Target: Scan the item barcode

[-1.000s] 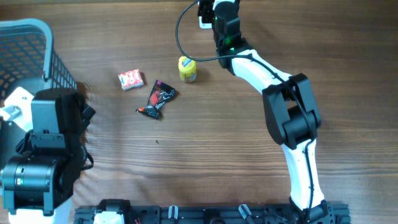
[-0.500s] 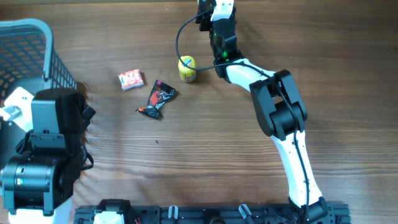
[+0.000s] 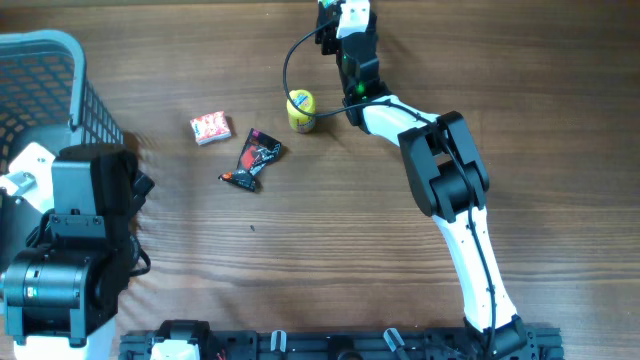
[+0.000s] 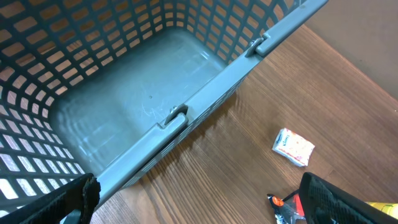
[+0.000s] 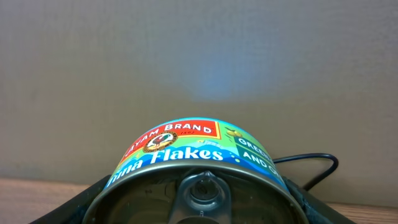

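Observation:
My right gripper should next swing to its right in the overhead view, tilt downward, go lower and let go of the can (image 5: 199, 163) on the clear wood below.
A round tuna can (image 5: 199, 163) with a colourful "Tuna Flakes" label and a pull-tab lid fills the bottom of the right wrist view. My right gripper (image 5: 199, 202) is shut on it, a black finger against each side, facing a plain grey wall. Seen from overhead, the right gripper (image 3: 349, 22) reaches to the table's far edge, where the can itself is hard to make out. My left gripper (image 4: 200, 205) is open and holds nothing, hovering over bare wood beside the basket. The left arm (image 3: 75, 250) sits at the near left.
A grey plastic basket (image 3: 40, 60) (image 4: 205, 93) stands at the left. On the table lie a pink-and-white packet (image 3: 210, 127) (image 4: 293, 147), a black-and-red wrapper (image 3: 254, 158) and a yellow item (image 3: 301, 110). A black cable (image 3: 288, 50) loops near the right gripper.
The right arm's elbow has swung left and folded closer to the far edge, with the gripper still at the top holding the can. The left arm has not moved.

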{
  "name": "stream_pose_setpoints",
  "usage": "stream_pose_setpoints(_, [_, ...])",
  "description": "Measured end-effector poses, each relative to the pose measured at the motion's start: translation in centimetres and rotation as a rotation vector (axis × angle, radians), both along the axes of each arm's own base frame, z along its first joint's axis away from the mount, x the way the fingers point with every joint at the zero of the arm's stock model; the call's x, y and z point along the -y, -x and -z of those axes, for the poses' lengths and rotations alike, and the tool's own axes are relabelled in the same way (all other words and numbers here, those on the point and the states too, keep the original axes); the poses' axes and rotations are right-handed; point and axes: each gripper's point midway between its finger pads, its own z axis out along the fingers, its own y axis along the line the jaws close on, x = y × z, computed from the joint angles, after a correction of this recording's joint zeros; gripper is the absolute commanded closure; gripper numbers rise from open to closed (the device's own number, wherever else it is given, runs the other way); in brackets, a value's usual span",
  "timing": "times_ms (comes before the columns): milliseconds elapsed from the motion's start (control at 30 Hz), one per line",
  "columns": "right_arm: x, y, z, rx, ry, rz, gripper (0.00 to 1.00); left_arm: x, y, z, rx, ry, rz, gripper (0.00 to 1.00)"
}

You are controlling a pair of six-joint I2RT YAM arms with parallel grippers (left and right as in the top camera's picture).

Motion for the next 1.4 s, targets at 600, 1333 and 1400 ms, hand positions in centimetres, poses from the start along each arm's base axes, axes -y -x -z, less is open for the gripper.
stream_pose_setpoints(600, [0.2, 1.0, -3.5, -0.057, 0.308, 0.052, 0.31, 0.0, 0.1, 0.0, -0.004, 0.000, 0.000, 0.00])
stream_pose_setpoints(1333, [15.4, 7.6, -1.2, -0.699, 0.655, 0.302, 0.48, 0.4, 0.5, 0.7, -0.037, 0.024, 0.019, 0.00])
stream_pose_setpoints(1400, [17.3, 7.9, -0.6, -0.742, 0.638, 0.327, 0.47, 0.5, 0.5, 0.7, -0.038, 0.025, 0.020, 0.00])
